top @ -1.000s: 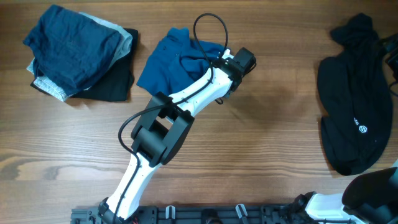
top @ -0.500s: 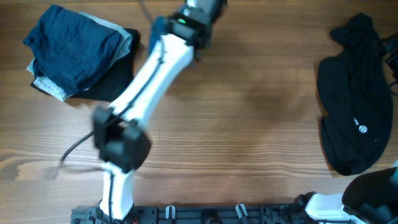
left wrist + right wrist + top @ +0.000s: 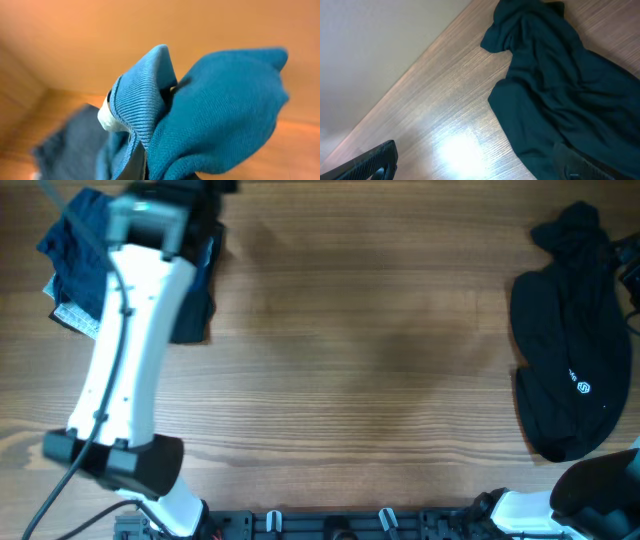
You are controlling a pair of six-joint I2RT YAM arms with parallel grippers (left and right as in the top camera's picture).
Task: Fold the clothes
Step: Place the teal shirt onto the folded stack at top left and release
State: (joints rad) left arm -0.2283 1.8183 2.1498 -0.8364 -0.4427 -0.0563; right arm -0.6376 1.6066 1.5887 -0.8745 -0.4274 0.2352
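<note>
The bunched garment should next swing to the left in the overhead view with my left gripper, to the stack's dark blue top [image 3: 85,262] [image 3: 76,142] below. Then my left gripper should lower the garment and let go of it.
My left gripper [image 3: 185,200] is at the table's far left corner, above the stack of folded clothes [image 3: 75,255]. It is shut on a bright blue knit garment [image 3: 225,100], which hangs bunched from the jaws [image 3: 145,165] and fills the left wrist view. The stack shows blurred below it [image 3: 65,140]. A black garment [image 3: 565,350] lies crumpled at the right edge of the table. My right gripper [image 3: 475,167] is open and empty, high above the table by the right side of this black garment's far half [image 3: 560,100].
The left arm [image 3: 125,350] stretches from the front left up over the stack. A black folded piece [image 3: 195,310] sticks out under the stack's right side. Bare wood [image 3: 370,350] spans the table's middle. The right arm's base [image 3: 600,490] is at the front right.
My left arm has lifted the blue garment off the table's centre and swung it left to above the folded stack. The right arm and black garment have not moved.
</note>
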